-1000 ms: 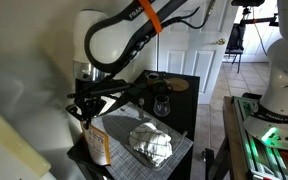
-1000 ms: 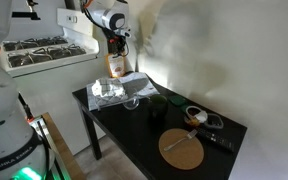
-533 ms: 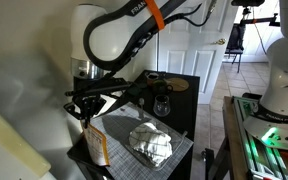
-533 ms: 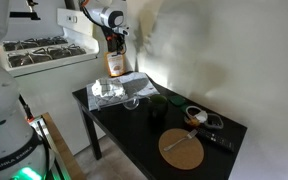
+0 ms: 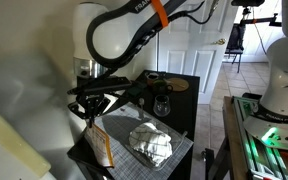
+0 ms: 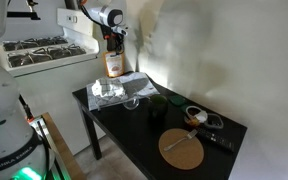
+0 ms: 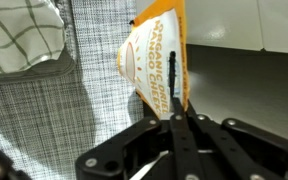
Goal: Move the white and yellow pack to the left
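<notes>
My gripper holds the pack, which hangs at the border of the grey cloth [image 7: 44, 110]. So I will move my gripper slightly toward the crumpled bundle, over the cloth [image 7: 96, 62] beside it, and let go.
The white and yellow pack [image 5: 102, 147] hangs upright from my gripper [image 5: 91, 120] at the near end of the black table; it also shows in an exterior view [image 6: 113, 65]. In the wrist view the pack [image 7: 154, 62] has a white face with printed text and orange edges, and my gripper [image 7: 176, 112] is shut on its edge. The pack is over the grey checked cloth [image 7: 44, 110], beside the crumpled white cloth bundle [image 5: 150, 141].
A dark green mug [image 5: 162, 103] stands past the cloth. A round wooden board [image 6: 182, 149] and small items [image 6: 198, 117] lie at the table's far end. A white stove [image 6: 39, 52] stands beside the table. A wall is close behind.
The gripper has turned with the pack, so in an exterior view the pack now shows more edge-on and shifted slightly. The rest has not moved.
</notes>
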Controlling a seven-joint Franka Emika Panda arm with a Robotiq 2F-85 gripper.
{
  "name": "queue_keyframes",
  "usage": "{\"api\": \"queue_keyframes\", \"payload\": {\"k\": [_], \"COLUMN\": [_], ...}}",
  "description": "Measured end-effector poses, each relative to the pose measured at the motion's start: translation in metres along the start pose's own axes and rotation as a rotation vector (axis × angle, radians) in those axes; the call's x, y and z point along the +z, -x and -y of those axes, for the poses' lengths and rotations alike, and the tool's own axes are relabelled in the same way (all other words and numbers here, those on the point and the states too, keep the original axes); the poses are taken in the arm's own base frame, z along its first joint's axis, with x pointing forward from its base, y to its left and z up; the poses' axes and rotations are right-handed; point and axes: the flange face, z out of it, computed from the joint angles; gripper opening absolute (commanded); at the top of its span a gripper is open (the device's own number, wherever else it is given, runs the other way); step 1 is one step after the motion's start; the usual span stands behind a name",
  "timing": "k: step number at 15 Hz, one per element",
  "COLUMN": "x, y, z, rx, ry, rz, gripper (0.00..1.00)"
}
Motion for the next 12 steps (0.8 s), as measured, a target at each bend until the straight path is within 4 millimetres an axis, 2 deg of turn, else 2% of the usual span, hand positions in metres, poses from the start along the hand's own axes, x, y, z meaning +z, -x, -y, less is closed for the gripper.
{"api": "queue_keyframes", "payload": {"k": [5, 6, 7, 8, 12], "x": [0.002, 0.002, 0.002, 0.002, 0.002], "y": [0.002, 0.002, 0.002, 0.002, 0.005], "z": [-0.009, -0.011, -0.013, -0.015, -0.017], "rx": [0.037, 0.043, 0.046, 0.048, 0.052], "ry": [0.020, 0.025, 0.031, 0.036, 0.056], "rz": [0.002, 0.001, -0.002, -0.002, 0.003], "gripper": [0.01, 0.28, 0.28, 0.33, 0.65]}}
